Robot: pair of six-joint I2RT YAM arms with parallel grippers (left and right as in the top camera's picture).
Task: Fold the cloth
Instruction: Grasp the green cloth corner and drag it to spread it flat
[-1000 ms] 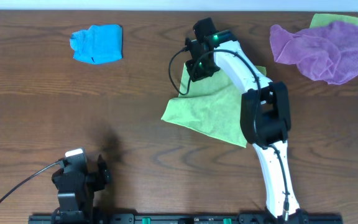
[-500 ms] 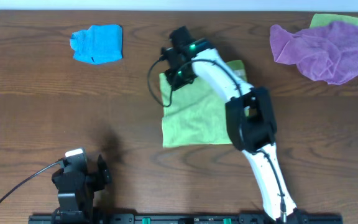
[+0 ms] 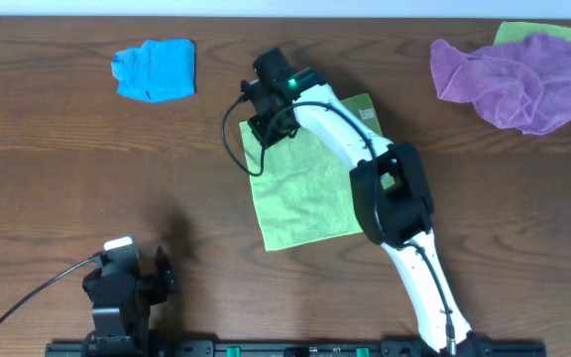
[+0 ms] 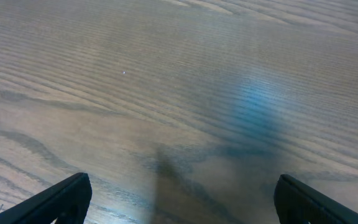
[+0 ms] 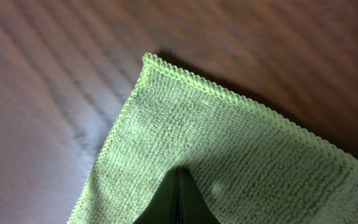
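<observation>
I should next move my right gripper outward and to the right in the overhead view, dragging the cloth along with it, and let go, because the cloth lies crooked.
A light green cloth (image 3: 310, 174) lies on the wooden table near the middle, spread roughly square. My right gripper (image 3: 263, 127) is shut on its far left corner, which it holds slightly lifted. In the right wrist view the closed fingers (image 5: 178, 198) pinch the green cloth (image 5: 241, 168) just behind its corner. My left gripper (image 3: 127, 283) is parked at the front left, open and empty; in the left wrist view its two fingertips (image 4: 179, 199) stand wide apart over bare wood.
A blue cloth (image 3: 155, 68) lies bunched at the back left. A purple cloth (image 3: 513, 79) lies crumpled over another green one (image 3: 523, 31) at the back right. The right arm (image 3: 395, 188) lies across the green cloth.
My right gripper has dragged the held corner to the left, and the cloth has spread from a skewed shape into a flatter square. The left arm has not moved.
</observation>
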